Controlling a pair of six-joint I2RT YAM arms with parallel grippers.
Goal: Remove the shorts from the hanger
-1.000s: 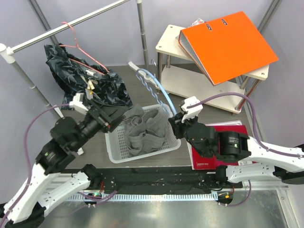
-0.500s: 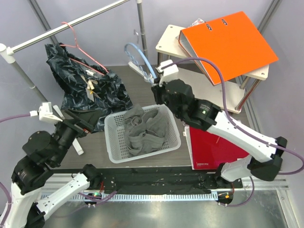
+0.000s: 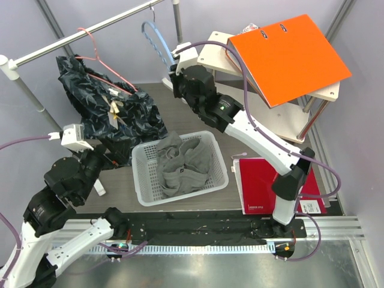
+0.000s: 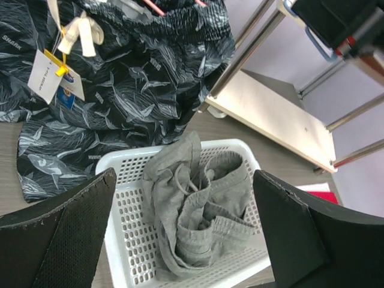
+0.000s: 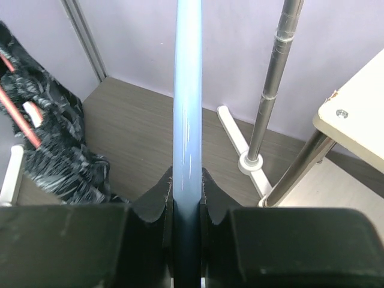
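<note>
The bare hanger has its hook at the clothes bar. My right gripper needs to move outward and down first, then open, to get it toward the upright post (image 3: 177, 23) (image 5: 275, 73).
Grey shorts (image 3: 183, 165) lie bunched in a white basket (image 3: 144, 198), off any hanger; they also show in the left wrist view (image 4: 198, 204). My right gripper (image 3: 174, 69) is shut on a bare light-blue hanger (image 3: 155, 37), held high beside the clothes rail (image 3: 78, 36). In the right wrist view the hanger's bar (image 5: 189, 108) runs up between the closed fingers of that gripper (image 5: 187, 192). My left gripper (image 3: 109, 157) is open and empty, above the basket's left side (image 4: 183, 180). Dark patterned shorts (image 3: 114, 111) hang on a pink hanger (image 3: 96, 57).
An orange binder (image 3: 288, 48) lies on a small white table (image 3: 270, 81) at the back right. A red folder (image 3: 282, 186) sits right of the basket. The rack's upright post (image 3: 177, 24) stands close to the right gripper, as the right wrist view (image 5: 276, 78) also shows.
The right arm has lifted the blue hanger from beside the basket up and back to near the rail. The left arm has drawn back to the left, away from the basket.
</note>
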